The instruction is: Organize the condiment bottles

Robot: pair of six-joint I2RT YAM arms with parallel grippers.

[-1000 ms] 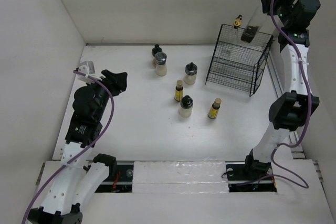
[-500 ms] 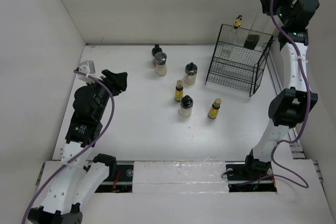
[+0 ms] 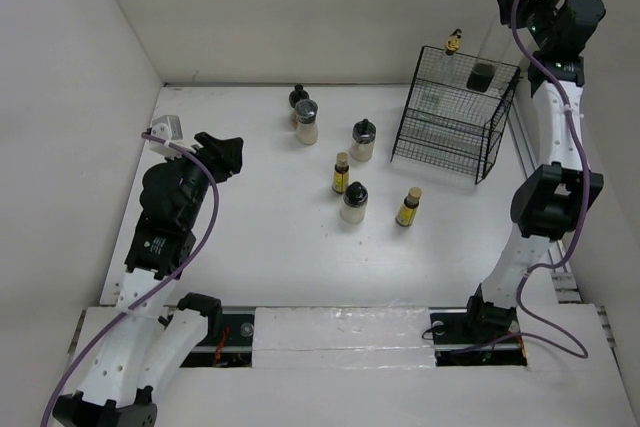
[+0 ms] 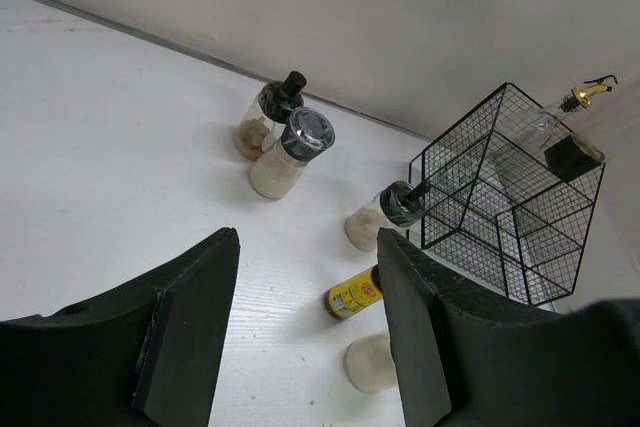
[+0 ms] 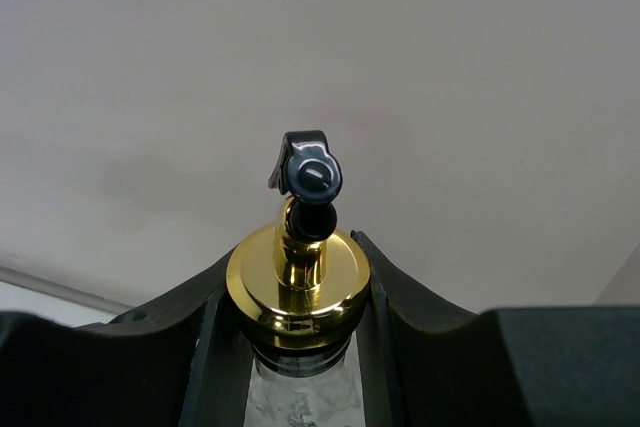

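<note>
The right gripper lowers the bottle toward the second gold pourer (image 3: 455, 42) next, before opening, since the bottle's lower end still hangs at the top of the rack.
My right gripper (image 3: 508, 9) is raised high at the back right and shut on the gold pourer cap (image 5: 298, 287) of a tall clear glass bottle. The bottle's black-labelled lower end (image 3: 482, 74) hangs at the top of the black wire rack (image 3: 448, 132). A second gold pourer (image 3: 455, 42) sticks up from the rack's back left. On the table stand black-capped jars (image 3: 306, 122), (image 3: 363, 139), (image 3: 354, 202) and one behind (image 3: 298, 97), plus two yellow bottles (image 3: 341, 173), (image 3: 408, 207). My left gripper (image 3: 225, 152) is open and empty, left of them (image 4: 305, 242).
White walls close in the table at the back and on both sides. The rack stands against the right wall (image 4: 500, 197). The loose bottles form a cluster in the middle, left of the rack.
The bottle held by my right gripper has swung from tilted to nearly upright, its labelled end shifting right and down at the rack's top. The left arm has not moved.
</note>
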